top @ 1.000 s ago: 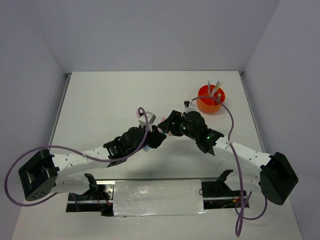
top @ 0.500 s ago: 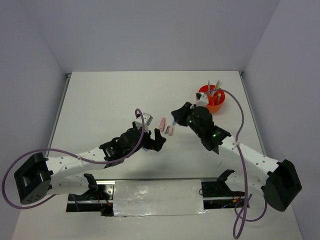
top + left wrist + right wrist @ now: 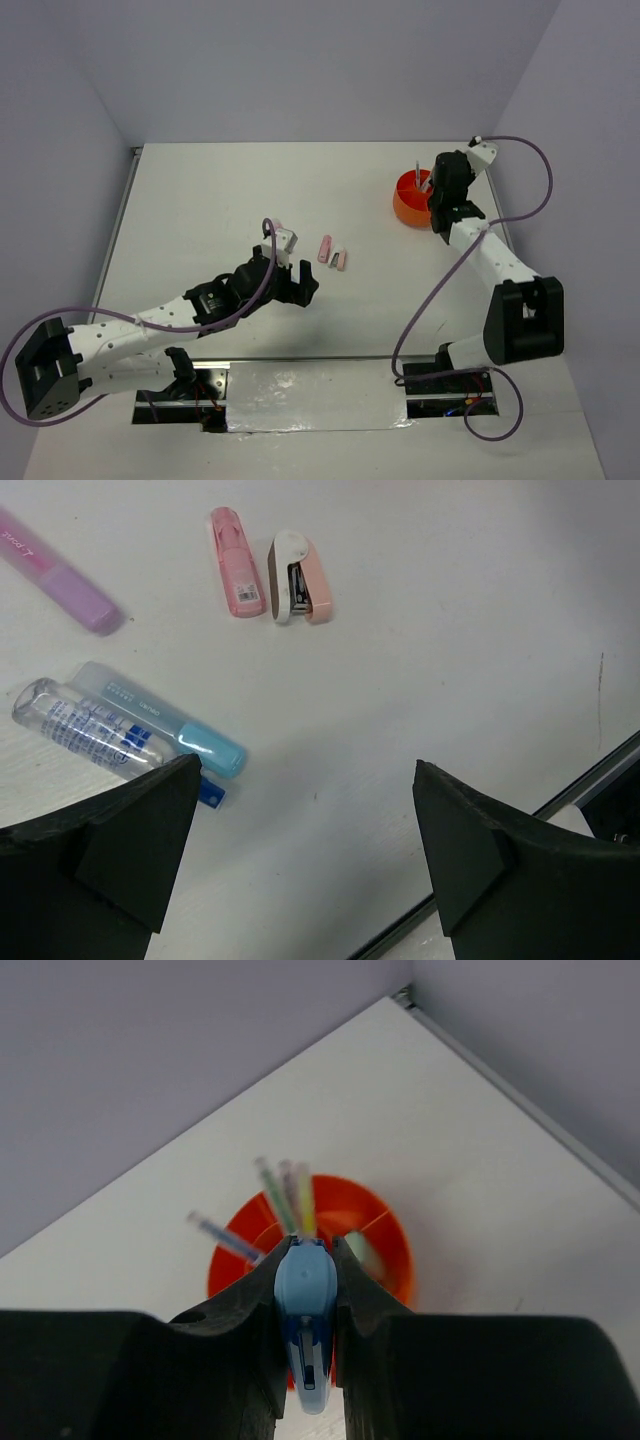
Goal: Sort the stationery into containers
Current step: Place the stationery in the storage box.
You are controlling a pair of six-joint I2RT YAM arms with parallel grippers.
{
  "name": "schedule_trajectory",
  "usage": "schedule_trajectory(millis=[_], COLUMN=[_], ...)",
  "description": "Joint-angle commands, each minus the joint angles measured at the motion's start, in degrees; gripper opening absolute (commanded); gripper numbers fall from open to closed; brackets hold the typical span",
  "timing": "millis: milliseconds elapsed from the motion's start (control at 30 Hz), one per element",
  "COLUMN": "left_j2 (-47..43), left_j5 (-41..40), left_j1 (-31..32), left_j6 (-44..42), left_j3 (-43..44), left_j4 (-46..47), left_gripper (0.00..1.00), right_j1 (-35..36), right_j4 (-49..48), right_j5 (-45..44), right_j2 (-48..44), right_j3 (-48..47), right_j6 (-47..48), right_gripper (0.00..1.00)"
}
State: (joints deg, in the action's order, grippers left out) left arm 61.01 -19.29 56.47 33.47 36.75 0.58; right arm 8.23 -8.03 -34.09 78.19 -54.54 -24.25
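Note:
Next, my right gripper lowers and moves outward over the organiser's outer section holding the pale piece beside the pens, since pens stand in the organiser's middle.
The round orange organiser [image 3: 407,207] stands at the back right with several thin pens [image 3: 287,1192] upright in it. My right gripper [image 3: 306,1252] hangs just above and in front of it, shut on a small blue stapler-like piece [image 3: 306,1300]. My left gripper [image 3: 308,770] is open over bare table near the middle. Ahead of it lie a pink stick [image 3: 237,562] and a pink-and-white mini stapler [image 3: 301,577]. To its left lie a purple marker [image 3: 62,577], a blue-capped clear stick [image 3: 160,720] and a clear tube [image 3: 72,725].
The pink stick [image 3: 324,248] and the mini stapler [image 3: 341,260] lie between the two arms. White walls rise close behind and to the right of the organiser [image 3: 385,1230]. A dark slot [image 3: 590,780] marks the table's near edge by my left gripper.
My right arm swung from the middle of the table to the organiser, shut on the blue piece. My left gripper opened wide and drew back a little to the left.

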Motion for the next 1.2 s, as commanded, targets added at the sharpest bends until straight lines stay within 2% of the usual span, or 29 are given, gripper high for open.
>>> schedule_trajectory(millis=[0, 200, 467, 600, 833, 1033, 1167], left_j2=[-2.0, -4.1, -3.3, -3.1, -2.9, -3.5, -3.4], left_j5=[0.0, -1.9, -1.7, -1.6, -1.7, -1.7, -2.0], left_j1=[0.1, 0.1, 0.1, 0.1, 0.2, 0.1, 0.1], left_j6=[0.5, -0.9, -1.0, -1.1, -1.1, -0.9, -0.8], left_j3=[3.3, 4.6, 4.6, 4.4, 4.1, 3.2, 3.1], left_j4=[-2.5, -6.1, -6.4, -5.9, -5.9, -5.4, -5.5], left_gripper=[0.99, 0.99, 0.99, 0.99, 0.99, 0.99, 0.99], right_j1=[-2.3, -3.7, -4.1, -4.1, -4.4, -4.5, -4.5], right_j4=[0.2, -2.1, -2.7, -3.6, -3.7, -3.7, -3.7], right_j5=[-4.8, -5.6, -6.5, -6.6, -6.6, -6.6, -6.0], right_j2=[5.9, 12.4, 16.4, 17.9, 18.7, 19.1, 18.7], right_j3=[-8.2, -11.1, -9.9, -8.9, -8.0, -7.4, -6.7], right_j6=[3.2, 6.3, 2.8, 3.1, 2.2, 2.3, 2.0], right_gripper=[0.00, 0.00, 0.01, 0.08, 0.12, 0.23, 0.39])
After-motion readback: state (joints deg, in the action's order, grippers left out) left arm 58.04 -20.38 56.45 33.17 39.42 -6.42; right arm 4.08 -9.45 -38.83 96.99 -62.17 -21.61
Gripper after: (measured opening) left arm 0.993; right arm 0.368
